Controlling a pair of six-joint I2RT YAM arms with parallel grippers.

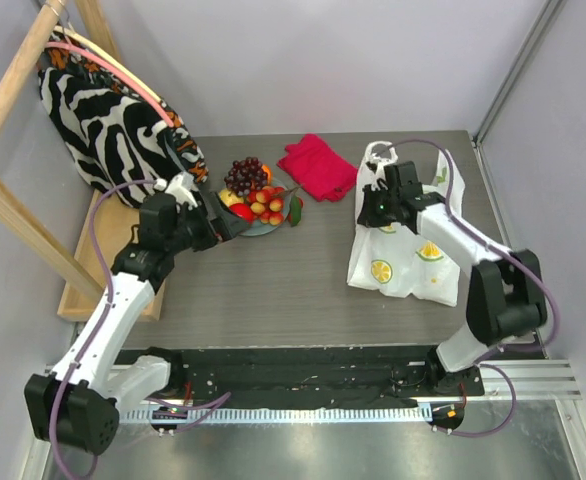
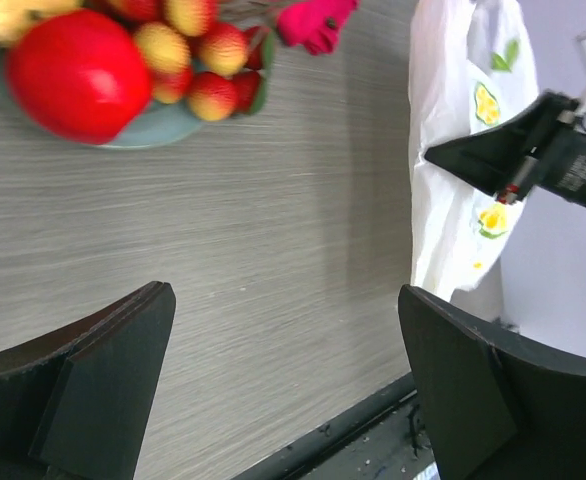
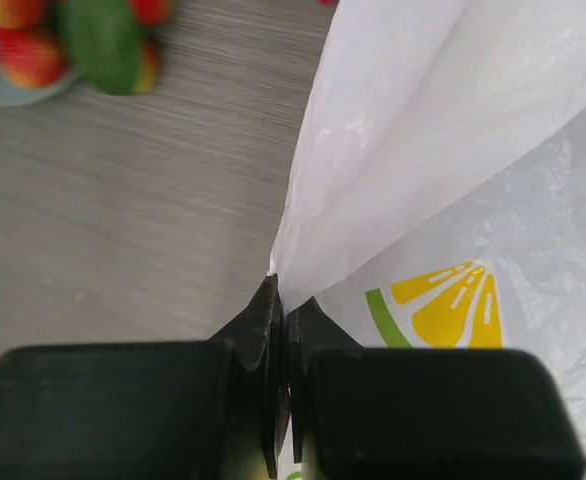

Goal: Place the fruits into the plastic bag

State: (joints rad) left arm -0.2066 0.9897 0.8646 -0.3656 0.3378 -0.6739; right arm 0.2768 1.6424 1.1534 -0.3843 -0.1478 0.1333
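Note:
The plastic bag's plate-side edge is held by my right gripper, so my left gripper will next move across to the right in the top view onto it.
The fruits sit heaped on a grey-green plate at the back middle: a dark grape bunch, a red apple and small red-yellow fruits. My left gripper hovers at the plate's near left edge, open, with nothing but table between its fingers. The plastic bag, white with lemon slices, lies to the right. My right gripper is shut on a fold at the left edge of the plastic bag, with thin film pinched between the jaws.
A crimson cloth lies behind the plate. Zebra-striped clothing hangs on hangers from a wooden frame at the far left. The black rail runs along the table's near edge.

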